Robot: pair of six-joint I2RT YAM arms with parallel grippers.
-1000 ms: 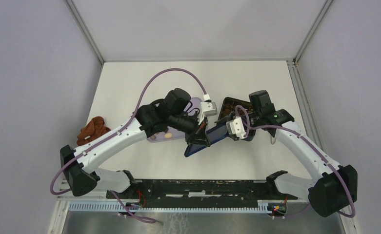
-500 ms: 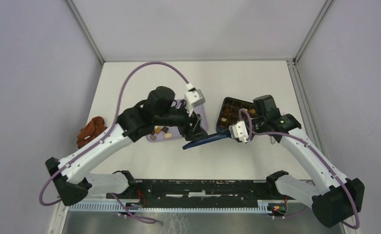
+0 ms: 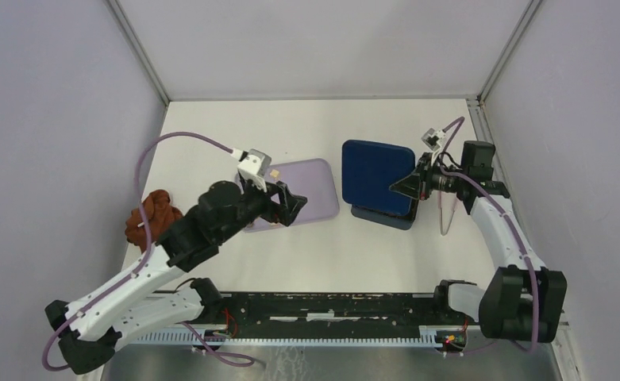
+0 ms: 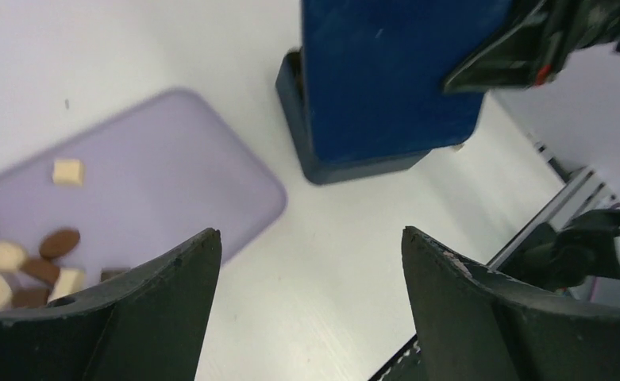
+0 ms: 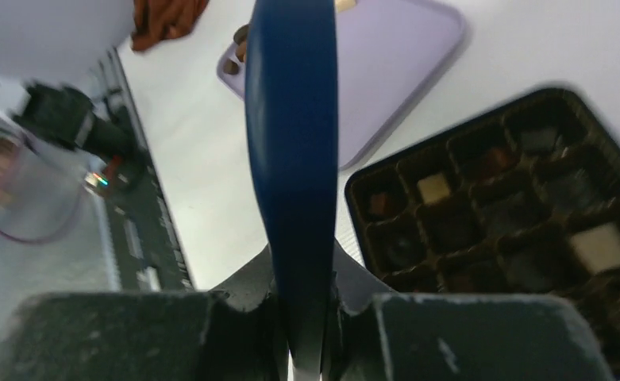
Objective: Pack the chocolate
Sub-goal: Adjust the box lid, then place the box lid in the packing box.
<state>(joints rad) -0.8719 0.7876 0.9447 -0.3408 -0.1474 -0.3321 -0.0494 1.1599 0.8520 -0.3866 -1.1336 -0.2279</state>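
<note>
I need to move my right gripper to the right in the top view, because the lid hangs off-centre above the box. Then I need to lower the lid onto the box's rim and release it.
Brown and cream pieces of the chocolate lie at the near left end of a lilac tray. More chocolate sits in the cells of a dark box. My right gripper is shut on the edge of the dark blue lid. In the top view it holds the lid flat over the box, hiding most of the box. My left gripper hangs over the tray's near edge, apart from the lid. Its jaws are open with nothing between them.
A reddish-brown cloth lies at the table's left edge. Pale tongs rest just right of the box, under my right arm. The lilac tray sits left of the box, with a narrow strip of table between them.
My left gripper has opened, let go of the blue lid and drawn back left over the tray. My right gripper has closed on the lid and carried it right, over the box.
</note>
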